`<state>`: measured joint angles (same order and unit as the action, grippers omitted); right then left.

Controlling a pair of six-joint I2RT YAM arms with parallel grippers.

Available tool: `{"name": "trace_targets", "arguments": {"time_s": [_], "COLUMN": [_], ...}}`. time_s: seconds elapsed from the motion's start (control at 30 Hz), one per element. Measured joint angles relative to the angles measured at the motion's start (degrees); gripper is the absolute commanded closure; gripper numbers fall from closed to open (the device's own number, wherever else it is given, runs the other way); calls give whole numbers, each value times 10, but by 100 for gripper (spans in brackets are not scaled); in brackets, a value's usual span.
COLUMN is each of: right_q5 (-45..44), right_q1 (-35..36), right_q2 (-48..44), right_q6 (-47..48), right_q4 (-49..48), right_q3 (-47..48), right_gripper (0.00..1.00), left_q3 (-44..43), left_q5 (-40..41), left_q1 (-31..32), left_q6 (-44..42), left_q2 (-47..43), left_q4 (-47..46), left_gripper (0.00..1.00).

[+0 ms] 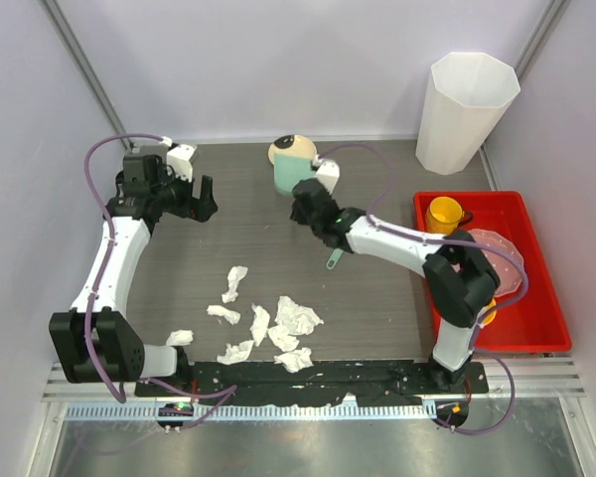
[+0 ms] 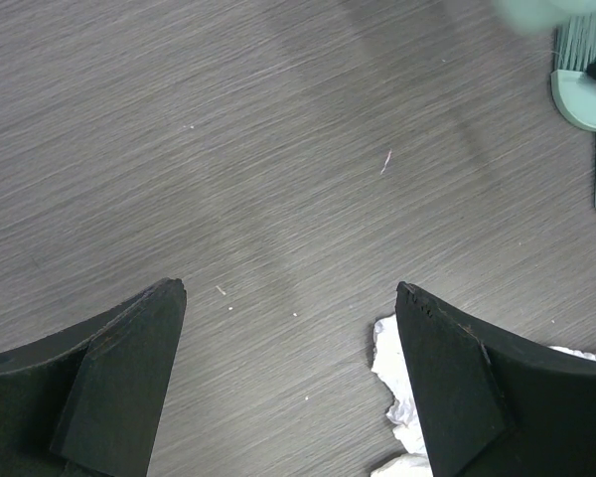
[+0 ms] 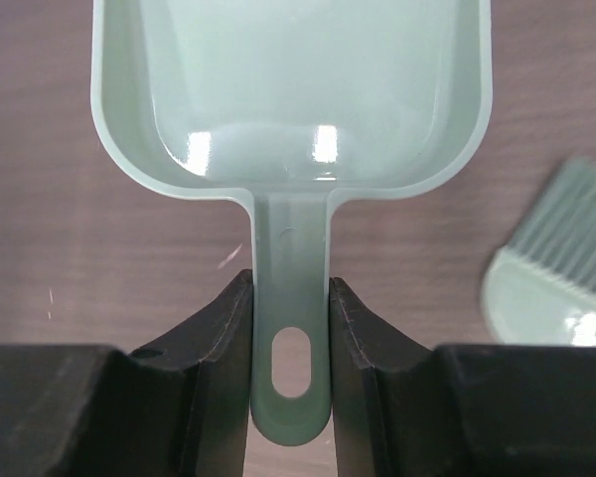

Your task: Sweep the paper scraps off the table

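Note:
My right gripper goes down and toward the left gripper next, and brings the dustpan onto bare table [image 1: 259, 210] [image 3: 164, 248], because that spot is clear of the brush and scraps.
Several crumpled white paper scraps [image 1: 278, 323] lie scattered on the dark wood-grain table [image 1: 377, 298], toward its near edge. My right gripper [image 1: 306, 206] [image 3: 290, 288] is shut on the handle of the pale green dustpan [image 1: 293, 174] [image 3: 288, 99] at the table's far middle. A matching green brush [image 1: 335, 260] [image 3: 566, 258] lies just to its right. My left gripper [image 1: 204, 199] [image 2: 290, 298] hangs open over bare table at the far left, holding nothing. One paper scrap [image 2: 397, 378] shows beside its right finger.
A tall white faceted bin [image 1: 467, 109] stands at the back right. Along the right edge a red tray [image 1: 536, 328] holds a yellow cup [image 1: 444, 214] and a pink dish [image 1: 502, 253]. Pale walls close in the table on three sides.

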<state>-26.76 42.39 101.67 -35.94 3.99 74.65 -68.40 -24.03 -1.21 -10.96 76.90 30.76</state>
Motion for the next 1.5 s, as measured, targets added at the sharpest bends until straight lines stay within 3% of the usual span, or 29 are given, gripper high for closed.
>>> {"name": "trace_targets", "arguments": {"time_s": [0.2,0.4,0.43,0.5,0.53,0.73,0.83,1.03,1.13,1.2,1.37,1.5], "right_q5": [-7,-10,-7,-6,-8,-8,7,48,74,99,173,242], "right_q1": [68,77,78,78,79,89,93,101,102,96,1,-186], "right_q2": [66,139,163,180,188,188,182,117,55,20,-1,15], "right_q6": [-48,-79,-82,-82,-81,-73,-61,18,102,167,357,449], "right_q4": [-35,-57,-57,-56,-56,-52,-48,-39,-28,0,166,272], "right_q3": [-11,15,28,33,35,52,53,52,56,72,239,367], "right_gripper": [99,99,95,79,67,23,16,12,3,3,2,2], "left_q3": [3,5,5,5,5,6,6,6,6,6,3,-1], "left_q5": [0,0,0,0,0,1,1,1,2,3,4,3], "left_q1": [0,0,0,0,0,0,0,0,0,0,0,0], "left_q6": [-2,-3,-3,-3,-5,-15,-16,-16,-16,-16,-15,-12], "left_q2": [-11,-13,-13,-13,-13,-13,-13,-13,-13,-13,-13,-12], "left_q4": [1,2,2,2,2,3,3,3,4,4,9,12], "left_gripper": [9,9,9,9,9,9,9,9,9,9,9,9]}}
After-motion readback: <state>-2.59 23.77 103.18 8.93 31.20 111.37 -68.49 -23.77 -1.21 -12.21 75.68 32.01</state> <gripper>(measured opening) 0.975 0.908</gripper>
